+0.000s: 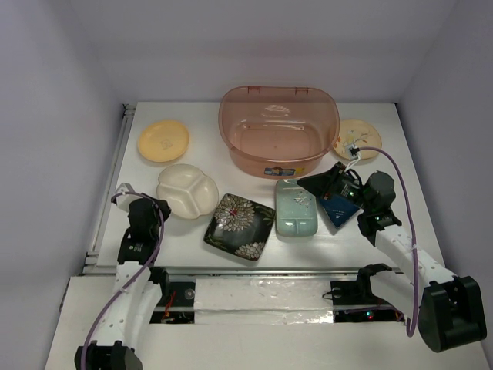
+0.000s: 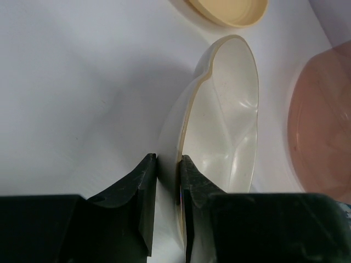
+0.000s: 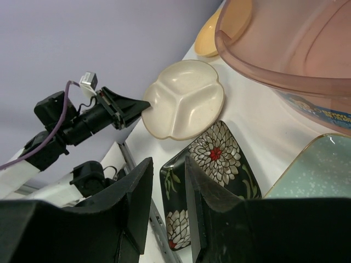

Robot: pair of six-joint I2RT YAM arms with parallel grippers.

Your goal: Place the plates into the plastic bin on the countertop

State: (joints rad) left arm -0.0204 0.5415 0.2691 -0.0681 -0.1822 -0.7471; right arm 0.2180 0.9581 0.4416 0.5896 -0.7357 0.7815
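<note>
The cream plate needs to be lifted by my left gripper next, away from my base past the yellow-orange plate (image 1: 163,140), and then moved across over the bin's open top.
The plastic bin (image 1: 279,131) stands at the back centre with nothing in it. The yellow-orange plate (image 1: 163,140) lies to its left and the tan speckled plate (image 1: 362,141) to its right. In front of it lie the black floral plate (image 1: 239,225), pale green plate (image 1: 296,206) and dark blue leaf plate (image 1: 339,210), while the cream divided plate (image 1: 187,190) is held up off the countertop. My left gripper (image 2: 169,159) is shut on the cream plate's (image 2: 225,115) near-left rim. My right gripper (image 1: 303,183) hovers above the green and blue plates, open, with nothing between its fingers (image 3: 140,181).
A metal rail (image 1: 104,208) runs along the countertop's left edge, beside the left arm. The right arm's cable arcs past the right side of the blue plate toward the tan one. Purple walls close in the sides and the back.
</note>
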